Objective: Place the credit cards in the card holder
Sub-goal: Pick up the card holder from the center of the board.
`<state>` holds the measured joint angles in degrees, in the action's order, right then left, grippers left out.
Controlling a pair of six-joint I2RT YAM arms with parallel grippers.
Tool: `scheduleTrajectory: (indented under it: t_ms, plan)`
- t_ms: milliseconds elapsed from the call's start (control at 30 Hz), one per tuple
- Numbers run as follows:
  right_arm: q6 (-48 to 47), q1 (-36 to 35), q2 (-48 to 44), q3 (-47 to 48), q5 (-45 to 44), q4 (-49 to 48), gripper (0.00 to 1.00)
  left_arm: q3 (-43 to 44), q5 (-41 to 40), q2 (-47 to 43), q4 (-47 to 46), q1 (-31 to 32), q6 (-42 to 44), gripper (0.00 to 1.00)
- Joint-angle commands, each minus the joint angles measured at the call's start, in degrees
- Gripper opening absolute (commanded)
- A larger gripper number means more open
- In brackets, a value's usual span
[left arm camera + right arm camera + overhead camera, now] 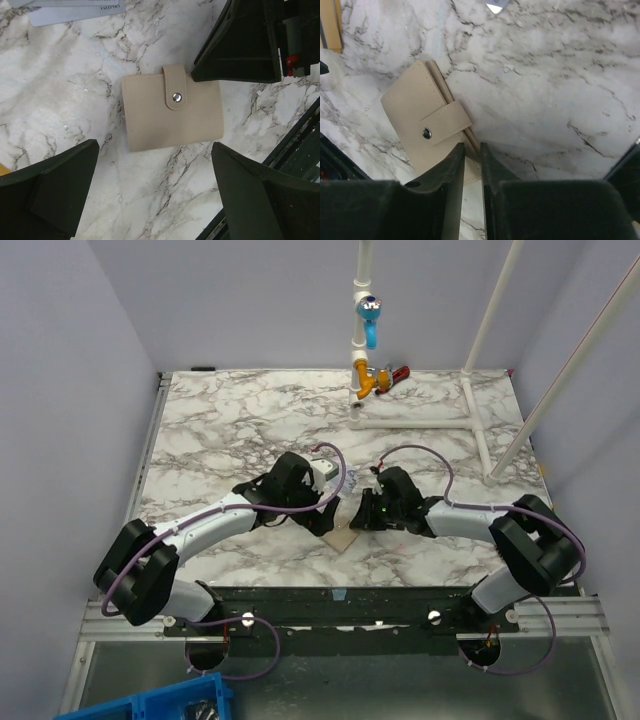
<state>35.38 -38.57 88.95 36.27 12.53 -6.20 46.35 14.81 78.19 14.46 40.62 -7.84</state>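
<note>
The robot's right gripper is at the tab side, so the left gripper will next go down to the holder's edge [332,544] [175,143] opposite the snap tab below it and close.
The beige card holder [172,112] lies closed and snapped on the marble table; it also shows in the top view [342,537] and the right wrist view [415,115]. My left gripper [155,145] is wide open and empty, hovering over the holder's near edge. My right gripper [472,147] is nearly shut with a thin gap, its tips at the holder's edge beside the snap tab. A pale blue-silver card [75,10] lies beyond the holder. An edge of the gold-orange card [331,25] shows in the right wrist view. The black card is partly in view at the right edge of the right wrist view.
A white pipe frame [420,420] with a blue and orange fitting stands at the back of the table. The table's dark front rail [295,140] runs close to the holder. Both arms [210,525] meet at the table's middle.
</note>
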Motion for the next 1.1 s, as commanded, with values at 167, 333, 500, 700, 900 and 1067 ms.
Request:
scheduleTrajectory:
  t_ms: [167, 333, 500, 700, 900, 1067]
  plan:
    - [6.2, -0.3, -5.4, -5.7, -7.9, 7.9, 0.01, -0.4, 12.6, 4.5, -2.3, -4.6, -6.4, 0.98]
    - [8.6, -0.3, -10.5, -8.8, -10.6, 8.5, 0.01, -0.7, 15.1, 6.5, -2.2, -5.5, -8.1, 0.99]
    - [7.9, -0.3, -14.4, -7.0, -11.7, 9.7, 0.03, -0.8, 16.6, 8.5, -1.9, -6.7, -11.6, 0.87]
    - [4.0, -0.4, -13.7, 0.9, -11.3, 10.4, 0.52, -3.0, 19.0, 10.6, -3.1, -8.5, -14.2, 0.82]
    - [4.8, -0.5, -8.4, 1.6, -8.7, 4.6, 0.47, -2.7, 17.9, 13.3, -5.0, -8.5, -15.9, 0.81]
    - [5.5, -1.8, -4.8, 1.2, -6.4, 0.2, 0.47, -1.6, 18.9, 16.8, -6.8, -8.5, -16.9, 0.80]
